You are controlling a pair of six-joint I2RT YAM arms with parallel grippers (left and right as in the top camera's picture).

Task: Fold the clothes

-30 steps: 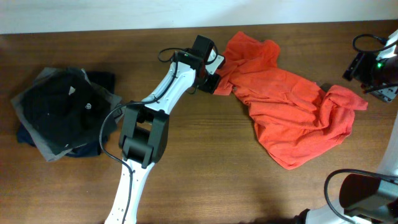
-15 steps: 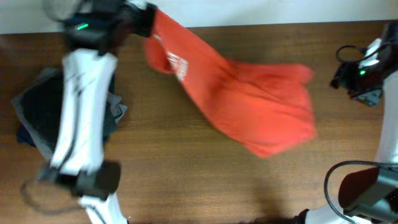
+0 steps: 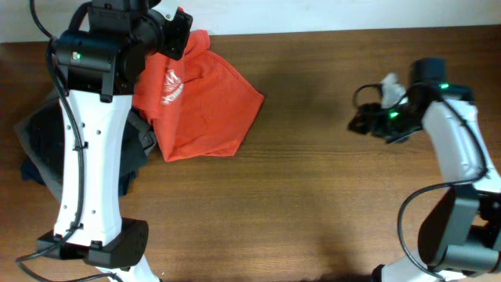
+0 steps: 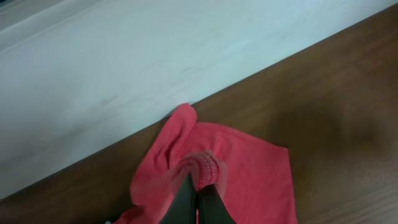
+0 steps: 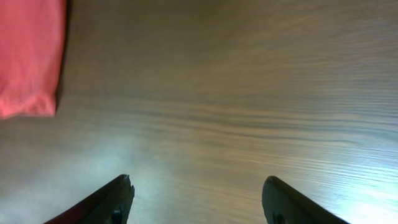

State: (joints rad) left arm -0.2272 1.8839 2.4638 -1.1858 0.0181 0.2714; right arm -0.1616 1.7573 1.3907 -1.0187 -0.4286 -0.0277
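The table between my arms is bare, so I will lift my left gripper, swing the shirt (image 3: 205, 106) to the right in the overhead view and let go of the shirt's top there.
The red-orange shirt (image 3: 205, 106) with white lettering hangs from my left gripper (image 3: 178, 31) at the back left, its lower part draped on the table. In the left wrist view my left gripper (image 4: 197, 190) is shut on a ribbed edge of the shirt (image 4: 249, 177). My right gripper (image 3: 362, 123) is open and empty over bare table at the right. In the right wrist view its fingers (image 5: 198, 199) are spread wide, with a corner of the shirt (image 5: 28, 59) far off at the upper left.
A stack of black, grey and navy folded garments (image 3: 39, 149) lies at the left edge, partly under my left arm. The table's back edge meets a white wall (image 4: 124, 74). Brown wooden table (image 3: 313, 204) lies between the arms.
My left arm swung the shirt from the middle-right of the table up and over to the back left. My right arm moved in from the far right edge toward the centre.
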